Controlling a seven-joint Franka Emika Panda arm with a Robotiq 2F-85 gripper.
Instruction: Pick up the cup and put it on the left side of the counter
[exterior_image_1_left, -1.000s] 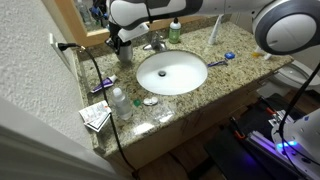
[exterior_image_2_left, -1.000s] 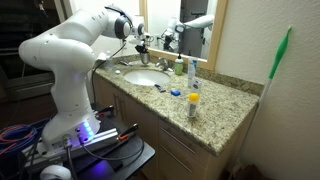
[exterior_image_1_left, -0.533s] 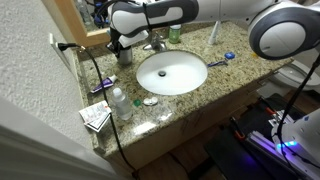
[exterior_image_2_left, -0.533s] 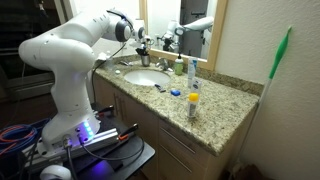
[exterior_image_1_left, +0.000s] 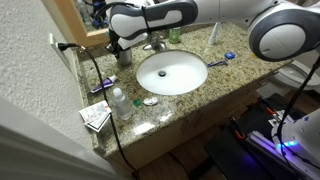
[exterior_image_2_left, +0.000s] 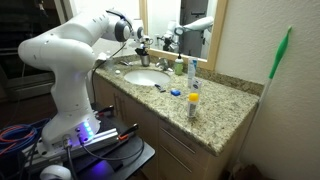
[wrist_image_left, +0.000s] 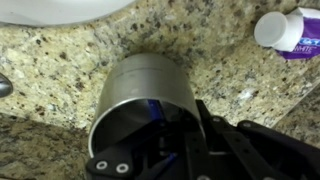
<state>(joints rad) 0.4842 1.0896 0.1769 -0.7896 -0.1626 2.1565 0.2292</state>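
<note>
The gripper should next ease toward the white basin, over the granite beside it, and open to let go of the cup's side, because the cup's base already rests on the counter.
The grey metallic cup (wrist_image_left: 140, 90) stands upright on the speckled granite counter (exterior_image_1_left: 205, 98), at its back corner beside the faucet (exterior_image_1_left: 156, 44). It shows in both exterior views (exterior_image_1_left: 124, 56) (exterior_image_2_left: 141, 58). My gripper (wrist_image_left: 185, 125) comes down on it from above (exterior_image_1_left: 120, 42). One finger lies against the outside of the cup's wall and the other is inside the cup, so the gripper looks shut on the rim. The cup's base rests on the counter.
A white-capped purple tube (wrist_image_left: 285, 28) lies near the cup and a clear bottle stands at the counter's front (exterior_image_1_left: 119, 101). The white basin (exterior_image_1_left: 172, 72) sits mid-counter. A toothbrush (exterior_image_1_left: 222, 60), cards (exterior_image_1_left: 96, 116) and a black cable (exterior_image_1_left: 92, 70) lie about. A small bottle (exterior_image_2_left: 193, 103) stands further along.
The arm has shifted slightly over the cup. The cup has moved down slightly with the gripper.
</note>
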